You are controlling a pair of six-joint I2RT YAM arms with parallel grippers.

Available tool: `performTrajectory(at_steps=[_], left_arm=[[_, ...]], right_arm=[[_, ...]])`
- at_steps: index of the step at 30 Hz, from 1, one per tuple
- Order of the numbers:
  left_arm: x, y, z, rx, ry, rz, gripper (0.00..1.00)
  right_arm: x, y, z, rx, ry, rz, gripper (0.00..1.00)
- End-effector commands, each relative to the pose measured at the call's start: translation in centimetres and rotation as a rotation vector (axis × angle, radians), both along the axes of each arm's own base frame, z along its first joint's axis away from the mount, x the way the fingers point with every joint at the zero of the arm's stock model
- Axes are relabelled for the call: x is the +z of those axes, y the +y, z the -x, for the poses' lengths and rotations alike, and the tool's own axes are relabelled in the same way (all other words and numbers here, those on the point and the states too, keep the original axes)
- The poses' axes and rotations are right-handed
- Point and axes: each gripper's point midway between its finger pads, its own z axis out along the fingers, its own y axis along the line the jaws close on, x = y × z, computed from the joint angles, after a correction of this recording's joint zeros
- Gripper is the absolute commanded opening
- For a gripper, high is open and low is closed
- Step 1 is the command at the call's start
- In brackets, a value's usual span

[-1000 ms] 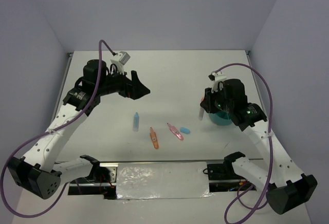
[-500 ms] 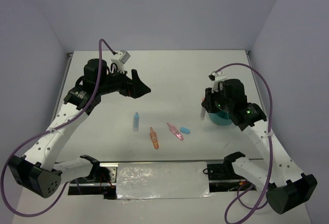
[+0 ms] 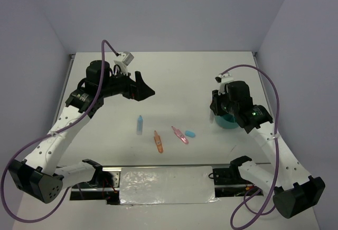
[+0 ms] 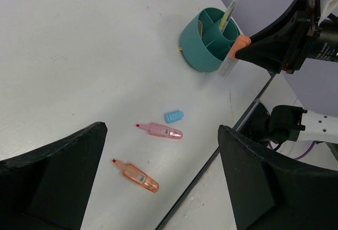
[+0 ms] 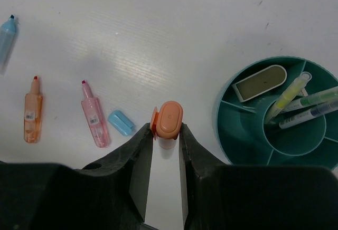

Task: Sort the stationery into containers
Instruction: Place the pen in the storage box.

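Note:
I need to move my right gripper over the cup's nearest empty section [image 5: 241, 132] next and let go of the marker [image 5: 169, 120] there, because that section is to the gripper's right in its wrist view.
My right gripper [image 5: 166, 135] is shut on an orange-capped white marker [image 5: 169, 120], held upright just left of the teal divided cup [image 5: 222, 114]. The cup holds yellow-green pens [image 5: 288, 98] and a flat white-rimmed piece [image 5: 260, 82]. On the table lie a light blue tube [image 3: 140, 124], an orange highlighter [image 3: 158, 141], a pink highlighter [image 3: 179, 134] and a small blue cap [image 3: 190, 134]. My left gripper [image 3: 143, 90] is open and empty, high above the table's left half. The left wrist view shows the cup [image 4: 200, 45] and the held marker [image 4: 240, 42].
The enclosure's white walls stand at the left, back and right. A metal strip [image 3: 169, 180] runs along the near edge between the arm bases. The right arm's purple cable [image 3: 269, 90] loops from its wrist camera back along the arm.
My right gripper has shifted slightly right toward the cup with the marker, whose white body still shows faintly from above. The left arm has barely moved.

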Motion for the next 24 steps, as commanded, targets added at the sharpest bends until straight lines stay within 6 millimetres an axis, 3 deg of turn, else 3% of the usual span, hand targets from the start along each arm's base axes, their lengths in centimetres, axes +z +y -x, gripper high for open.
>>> performTrajectory(at_steps=[1, 16, 24], left_arm=[[2.4, -0.2, 0.1, -0.02, -0.082, 0.027, 0.99], [2.9, 0.0, 0.6, -0.021, -0.1, 0.028, 0.99], [1.9, 0.7, 1.6, -0.013, -0.098, 0.014, 0.99]], right_arm=[[1.8, -0.3, -0.4, -0.008, -0.054, 0.011, 0.0], [2.3, -2.1, -0.8, -0.038, -0.067, 0.121, 0.0], [1.9, -3.7, -2.4, -0.083, -0.065, 0.242, 0.0]])
